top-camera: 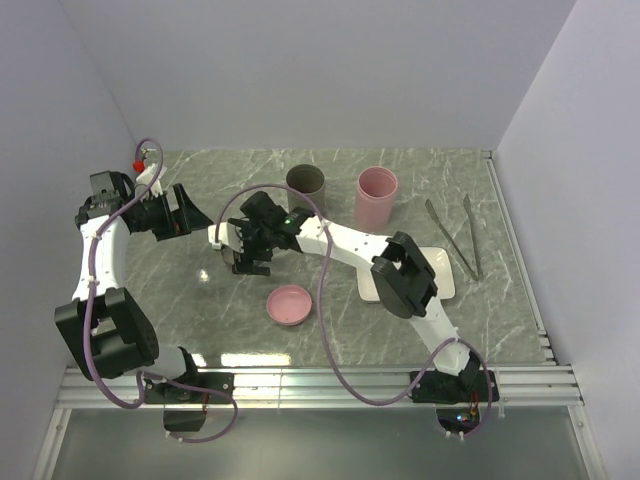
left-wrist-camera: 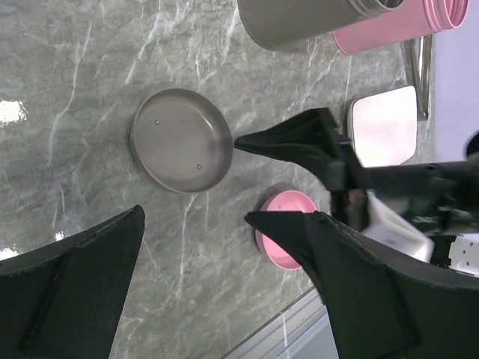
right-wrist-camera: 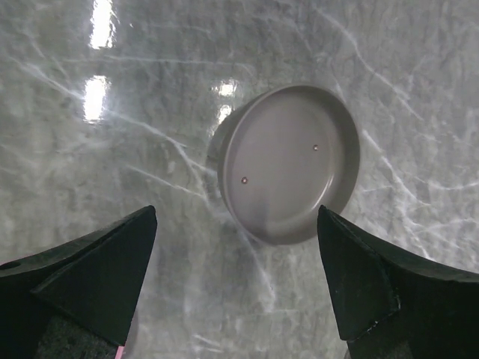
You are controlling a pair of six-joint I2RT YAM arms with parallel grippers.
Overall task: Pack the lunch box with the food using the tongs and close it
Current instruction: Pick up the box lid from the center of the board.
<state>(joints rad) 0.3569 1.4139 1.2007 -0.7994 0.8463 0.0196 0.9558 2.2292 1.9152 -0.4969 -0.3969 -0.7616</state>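
Note:
My right gripper lowers its open fingers to the grey lid point(right-wrist-camera: 288, 164) below next, astride the grey lid's rim facing the pink lid point(right-wrist-camera: 236, 219), where a thin edge stands up.
The tongs point(top-camera: 455, 235) lie on the table at the right, also seen as tongs point(left-wrist-camera: 416, 63) in the left wrist view. Two round lunch box pots stand at the back: a grey pot point(top-camera: 305, 181) and a pink pot point(top-camera: 377, 195). A grey lid point(right-wrist-camera: 288, 164) lies flat just ahead of my open right gripper point(right-wrist-camera: 236, 217), with nothing between its fingers. That lid point(left-wrist-camera: 181, 140) also shows beyond my open, empty left gripper point(left-wrist-camera: 194, 217). A pink lid point(top-camera: 290, 303) lies near the front. From above, the right gripper point(top-camera: 250, 260) hangs left of centre and the left gripper point(top-camera: 188, 215) is further left. The food is out of view.
A white rectangular tray point(top-camera: 440, 283) lies under the right arm's elbow, left of the tongs. Walls close the table at the back and on both sides. A metal rail point(top-camera: 320, 385) runs along the near edge.

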